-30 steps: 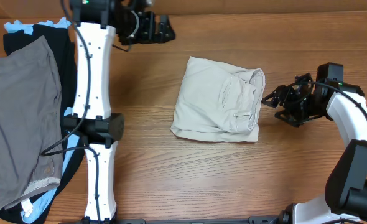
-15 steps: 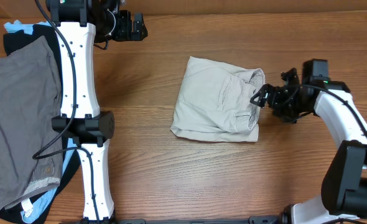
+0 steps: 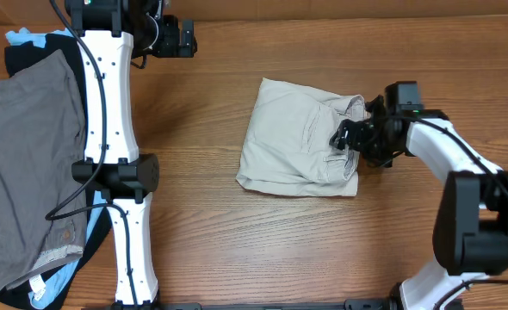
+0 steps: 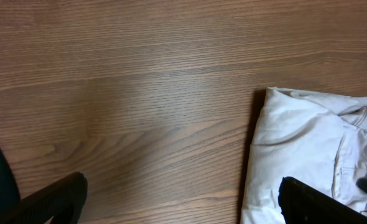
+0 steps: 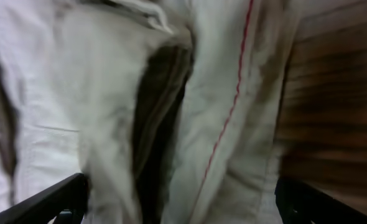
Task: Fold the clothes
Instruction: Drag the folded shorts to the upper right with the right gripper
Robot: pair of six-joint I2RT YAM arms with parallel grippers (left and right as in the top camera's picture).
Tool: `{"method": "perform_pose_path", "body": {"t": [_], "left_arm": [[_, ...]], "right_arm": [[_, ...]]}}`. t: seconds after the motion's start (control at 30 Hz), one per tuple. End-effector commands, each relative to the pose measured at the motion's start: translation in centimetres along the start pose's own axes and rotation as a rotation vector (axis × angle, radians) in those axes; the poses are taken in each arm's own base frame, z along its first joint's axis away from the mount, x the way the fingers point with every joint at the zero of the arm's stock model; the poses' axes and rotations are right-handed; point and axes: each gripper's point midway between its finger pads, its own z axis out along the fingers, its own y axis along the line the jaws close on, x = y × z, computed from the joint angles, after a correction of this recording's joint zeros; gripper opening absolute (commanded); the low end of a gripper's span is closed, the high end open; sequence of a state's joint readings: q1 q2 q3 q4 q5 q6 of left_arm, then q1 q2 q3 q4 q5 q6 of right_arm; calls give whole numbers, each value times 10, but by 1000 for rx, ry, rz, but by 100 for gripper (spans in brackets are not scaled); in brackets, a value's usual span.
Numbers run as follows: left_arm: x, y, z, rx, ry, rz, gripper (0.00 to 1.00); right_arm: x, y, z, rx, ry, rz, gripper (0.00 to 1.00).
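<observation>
Next, my right gripper should lower slightly and move a little outward at the shorts' edge, then draw its open fingers together onto the red-stitched fabric, since they already straddle the bunched waistband but are still a bit too high.
The khaki shorts (image 3: 299,138) lie folded into a rough square in the middle of the table. They also show in the left wrist view (image 4: 314,155) and fill the right wrist view (image 5: 183,112), where a red stitch line runs down the fabric. My right gripper (image 3: 347,136) is open over the shorts' right edge, its fingers (image 5: 177,205) spread on either side of the bunched waistband. My left gripper (image 3: 181,38) is open and empty at the table's far left, away from the shorts; its fingers (image 4: 183,199) frame bare wood.
A plain grey garment (image 3: 26,164) lies at the left over black (image 3: 39,47) and light-blue (image 3: 17,36) garments. The left arm's white links (image 3: 108,129) run down the left side of the table.
My right gripper has moved left from beside the shorts onto their right edge. My left gripper has moved left along the far edge, then held still.
</observation>
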State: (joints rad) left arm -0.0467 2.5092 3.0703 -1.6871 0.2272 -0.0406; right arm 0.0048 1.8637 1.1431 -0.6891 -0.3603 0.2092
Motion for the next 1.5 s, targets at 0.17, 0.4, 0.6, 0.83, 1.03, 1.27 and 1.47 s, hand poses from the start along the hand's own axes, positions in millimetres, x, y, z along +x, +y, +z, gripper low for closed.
{"method": "perform_pose_path", "body": {"t": [0.17, 0.4, 0.6, 0.83, 1.03, 1.27, 1.47], "left_arm": [[-4, 0, -14, -40, -35, 41, 100], [-4, 7, -15, -80, -36, 41, 100], [-4, 7, -15, -80, -36, 41, 100], [-4, 6, -15, -79, -37, 25, 100], [-4, 6, -15, -75, -37, 25, 100], [-4, 4, -15, -71, -37, 4, 100], [-3, 0, -14, -68, -36, 12, 100]], "right_arm": [[-9, 3, 8, -5, -44, 27, 49], [-5, -10, 30, 16, -28, 57, 36], [-2, -18, 55, 9, 2, 108, 4], [-66, 0, 34, -131, -183, 155, 4], [-139, -19, -16, -257, -407, 313, 4], [-177, -124, -64, -172, -647, 721, 4], [-190, -160, -88, -185, -769, 905, 4]]}}
